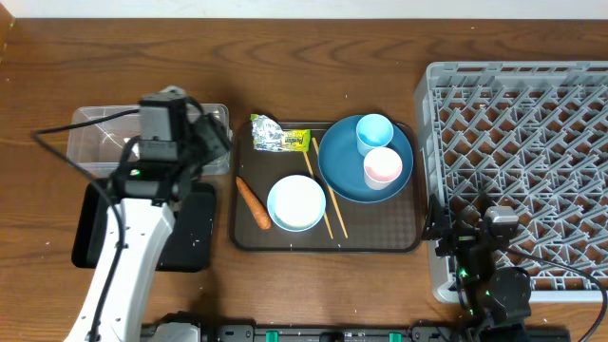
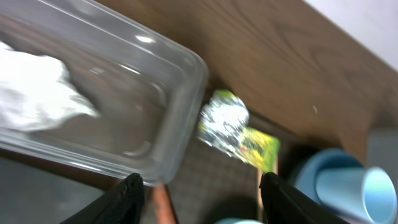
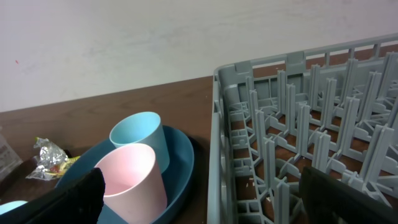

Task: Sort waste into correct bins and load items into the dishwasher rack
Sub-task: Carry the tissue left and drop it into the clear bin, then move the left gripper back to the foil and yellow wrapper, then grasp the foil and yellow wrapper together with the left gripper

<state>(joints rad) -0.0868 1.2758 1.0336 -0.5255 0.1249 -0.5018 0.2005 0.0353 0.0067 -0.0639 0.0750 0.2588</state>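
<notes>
The left gripper swings to its right in the overhead view and descends onto the wrapper's middle [image 1: 282, 140] [image 2: 240, 138] next, since the snack wrapper lies below it and that way.
My left gripper [image 2: 200, 196] is open and empty, hovering over the clear tub's [image 1: 95, 128] right end, near the brown tray's left edge. Crumpled white tissue [image 2: 34, 93] lies in the tub [image 2: 180, 99]. The snack wrapper [image 1: 278, 140] [image 2: 239, 134] lies at the tray's back left. The orange carrot [image 1: 252, 202] lies left of the white bowl [image 1: 296, 202]. Two chopsticks [image 1: 331, 204] lie beside the bowl. The blue plate [image 1: 344, 161] holds the light blue cup [image 1: 374, 131] [image 3: 142, 134] and the pinkish cup [image 1: 383, 168] [image 3: 134, 180]. My right gripper [image 3: 202, 196] is open and empty at the grey rack's [image 1: 522, 142] [image 3: 298, 124] front left corner.
The shallow black tray [image 1: 195, 233] sits in front of the clear tub, partly under my left arm. The dark brown serving tray [image 1: 380, 233] holds the dishes and waste between the tub and the rack. Bare wooden table [image 1: 313, 57] runs along the back.
</notes>
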